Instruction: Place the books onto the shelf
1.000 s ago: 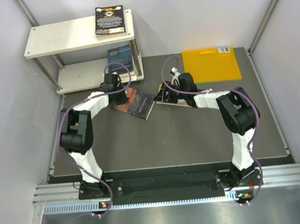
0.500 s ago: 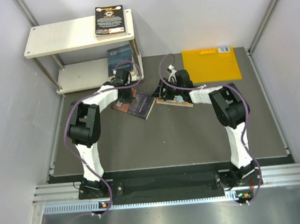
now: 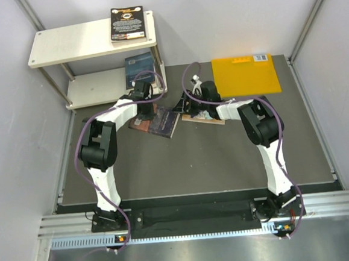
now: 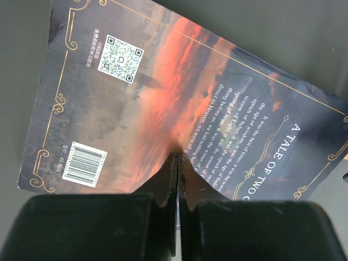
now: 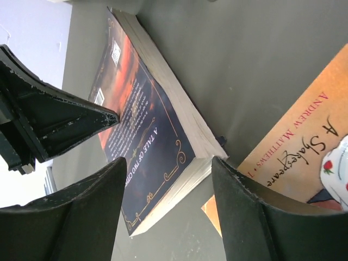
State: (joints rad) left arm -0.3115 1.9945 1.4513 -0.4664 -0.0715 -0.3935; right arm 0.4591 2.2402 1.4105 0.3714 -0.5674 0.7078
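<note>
I should next move my right gripper to the left in the top view, onto the dark book's near corner, and close it, because its open fingers are already on both sides of that corner.
A dark book with a reddish glow lies flat on the table mat. My left gripper is shut with nothing in it, its tips pressed on this book's cover. My right gripper is open, its fingers on either side of the book's near corner. An orange-brown book lies under the right gripper. On the shelf, a black book with gold ornament lies on the top board and a dark blue book on the lower board.
A large flat orange-yellow sheet lies at the back right of the mat. Grey walls close in both sides and the back. The shelf's thin legs stand close to my left arm.
My left arm has moved a little to the right, its tips now on the dark book. My right gripper has slid left up to that book's corner.
</note>
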